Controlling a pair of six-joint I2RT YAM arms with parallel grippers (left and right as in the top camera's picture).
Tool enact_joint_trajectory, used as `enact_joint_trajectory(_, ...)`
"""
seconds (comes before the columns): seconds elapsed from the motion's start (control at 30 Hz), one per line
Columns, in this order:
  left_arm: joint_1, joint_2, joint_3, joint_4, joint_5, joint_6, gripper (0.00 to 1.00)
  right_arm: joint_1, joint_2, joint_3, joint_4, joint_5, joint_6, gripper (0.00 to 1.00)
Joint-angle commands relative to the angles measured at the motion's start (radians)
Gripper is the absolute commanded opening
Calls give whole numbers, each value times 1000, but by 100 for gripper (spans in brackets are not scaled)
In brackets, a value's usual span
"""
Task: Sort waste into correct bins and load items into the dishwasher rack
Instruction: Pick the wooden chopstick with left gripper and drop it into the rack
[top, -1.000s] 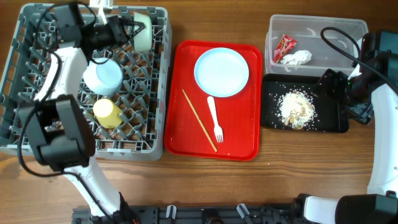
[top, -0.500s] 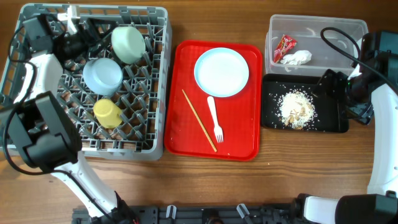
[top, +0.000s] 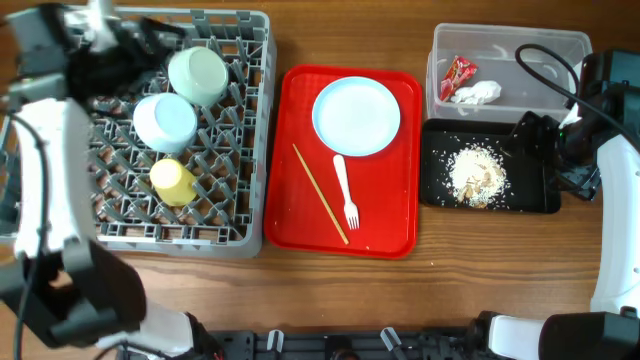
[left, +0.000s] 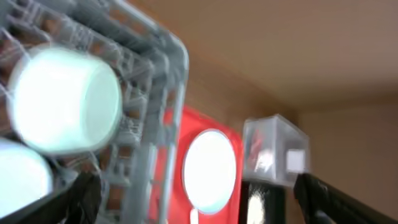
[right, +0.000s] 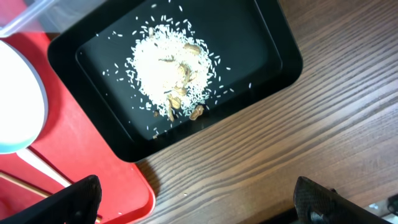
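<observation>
The left gripper next needs to go back past the bowls and down to the middle of the wooden stick (top: 320, 193).
The grey dishwasher rack (top: 236, 150) holds two pale bowls (top: 197, 75) (top: 165, 122) and a yellow cup (top: 172, 180). My left gripper (top: 140, 42) hovers open over the rack's back left corner, apart from the nearer bowl (left: 65, 99); that view is blurred, with nothing between the jaws (left: 199, 205). A white plate (top: 356, 117), a fork (top: 346, 190) and a wooden stick (top: 320, 193) lie on the red tray (top: 385, 225). The clear tub (top: 540, 60) holds the red sachet (top: 458, 75) and napkin (top: 477, 93). Rice crumbs (right: 168, 68) lie in the black tray (right: 261, 37). My right gripper (right: 199, 199) stands open and empty.
The red tray (right: 74, 168) lies between the rack and the two bins. The clear tub (left: 273, 149) stands just behind the black tray (top: 530, 195). Bare wooden table runs along the front edge and right of the black tray. A black cable loops over the tub's right end.
My left gripper has let go of the greenish bowl and pulled back to the left and up. That bowl now rests in the rack's back row. The right arm has not moved.
</observation>
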Motion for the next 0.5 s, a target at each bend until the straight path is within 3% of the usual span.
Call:
enact_joint_trajectory(0.0,-234,-99,-5,-180,-417,6,100,-3,-19,16,0,10,-18,100)
enact_joint_trajectory(0.17,-536,-90,-15,-303,-430,-6,100,-3,-19,16,0,10,-29,100)
enact_joint_trajectory(0.33,-703,-21,-91,-315,-610,-389,99,-3,-18,16,0,9,-29,100)
enact_joint_trajectory(0.47,-805,80,-195,-283,-708,-578,99,-3,-18,16,0,4,-29,100)
